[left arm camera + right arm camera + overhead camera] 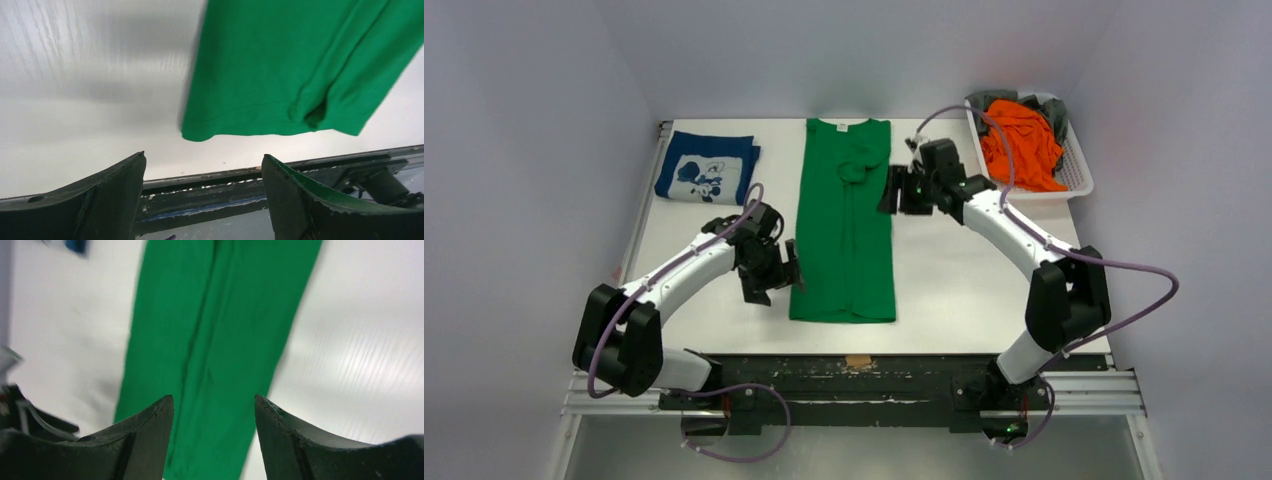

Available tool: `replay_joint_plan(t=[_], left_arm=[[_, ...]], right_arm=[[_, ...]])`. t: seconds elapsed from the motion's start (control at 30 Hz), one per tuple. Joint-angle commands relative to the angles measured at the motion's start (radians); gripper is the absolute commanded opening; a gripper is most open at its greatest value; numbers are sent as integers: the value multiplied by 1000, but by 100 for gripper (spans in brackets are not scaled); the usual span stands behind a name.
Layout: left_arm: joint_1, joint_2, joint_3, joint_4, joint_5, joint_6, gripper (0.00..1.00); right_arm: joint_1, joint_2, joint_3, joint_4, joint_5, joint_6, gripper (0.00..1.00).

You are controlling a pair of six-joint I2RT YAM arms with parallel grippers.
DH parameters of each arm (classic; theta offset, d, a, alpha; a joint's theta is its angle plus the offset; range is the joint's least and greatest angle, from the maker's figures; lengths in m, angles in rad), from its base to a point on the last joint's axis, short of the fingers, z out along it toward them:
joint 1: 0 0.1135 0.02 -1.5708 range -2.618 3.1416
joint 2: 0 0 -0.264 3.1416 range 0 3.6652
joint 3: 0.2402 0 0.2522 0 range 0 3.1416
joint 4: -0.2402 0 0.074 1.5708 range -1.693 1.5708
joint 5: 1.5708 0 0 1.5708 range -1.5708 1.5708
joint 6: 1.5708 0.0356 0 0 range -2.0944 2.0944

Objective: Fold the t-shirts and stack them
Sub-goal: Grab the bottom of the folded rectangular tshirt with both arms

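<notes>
I will next move the open fingers of my right gripper back and down to the green t-shirt hem's corner (pixel 891 318) on the basket side, since it lies behind and below the gripper.
A bright green t-shirt (pixel 844 222) lies flat in the middle of the table as a long narrow strip, sleeves folded in. A folded navy t-shirt (pixel 707 168) with white print rests at the back left. My left gripper (pixel 774 278) hovers open just left of the green shirt's lower edge; the left wrist view shows the green hem (pixel 280 75) beyond the empty fingers (pixel 120 195). My right gripper (pixel 896 190) stands open beside the shirt's upper right edge. In the right wrist view the green strip (pixel 220 340) runs below the spread fingers (pixel 150 435), nothing between them.
A white basket (pixel 1079 178) at the back right holds a crumpled orange shirt (pixel 1022 143) over a grey one (pixel 992 98). The table's near edge and black rail (pixel 854 372) lie just below the green shirt. A metal rail runs along the table's left edge (pixel 642 215).
</notes>
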Motion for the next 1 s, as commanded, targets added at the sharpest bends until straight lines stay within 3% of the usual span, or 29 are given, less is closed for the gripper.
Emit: replay_joint_plan(t=[0.0,0.13,0.23,0.43,0.53,0.63,0.8,0.97], left_arm=[[-1,26,-64,88,91,30,77],[-1,67,-113,131,124,40,60],[-1,90,-159,177,136,44,56],[-1,183,-173,242,132,53,43],[-1,206,-184,255,136,49,28],[0,204,-194,249,135,54,0],[0,174,-212,245,131,58,0],[0,150,-218,245,153,57,0]], right_arm=[[83,-62,-223,-133,-37,50,59],[159,-112,-391,-142,-31,104,55],[170,-142,-531,-48,-49,174,52],[183,-157,-651,52,-89,242,48],[190,-181,-685,58,-90,264,48],[196,-193,-708,57,-108,282,47],[223,-213,-754,81,-115,325,41],[235,-183,-747,83,-121,336,25]])
